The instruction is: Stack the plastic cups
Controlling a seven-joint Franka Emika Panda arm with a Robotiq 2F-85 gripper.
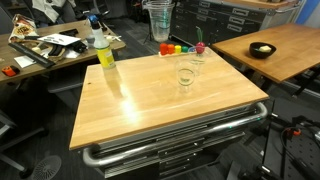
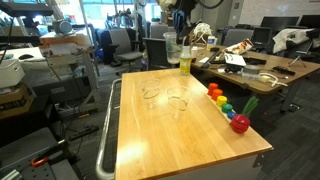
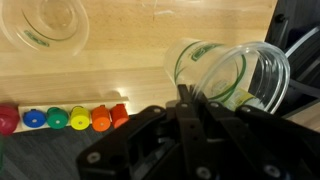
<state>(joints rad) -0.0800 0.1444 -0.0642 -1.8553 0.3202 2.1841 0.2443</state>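
Note:
Next, my gripper needs to move over the standing cup farther from the coloured blocks (image 1: 185,76), then bring the held cup down into it, since that standing cup's opening faces up.
My gripper (image 3: 188,100) is shut on the rim of a clear plastic cup (image 3: 232,75) and holds it high above the wooden table; the held cup also shows in an exterior view (image 1: 157,22). Two more clear cups stand upright on the table, one (image 1: 185,77) near the middle and one (image 1: 197,57) farther back. They also show in an exterior view, as one cup (image 2: 152,95) and another (image 2: 178,103). The wrist view shows one cup (image 3: 50,25) from above at the top left.
A row of small coloured blocks (image 3: 70,118) lies near the table edge, also seen in both exterior views (image 1: 175,48) (image 2: 225,105). A bottle of yellow liquid (image 1: 105,55) stands at a corner. Cluttered desks and chairs surround the table (image 1: 150,115).

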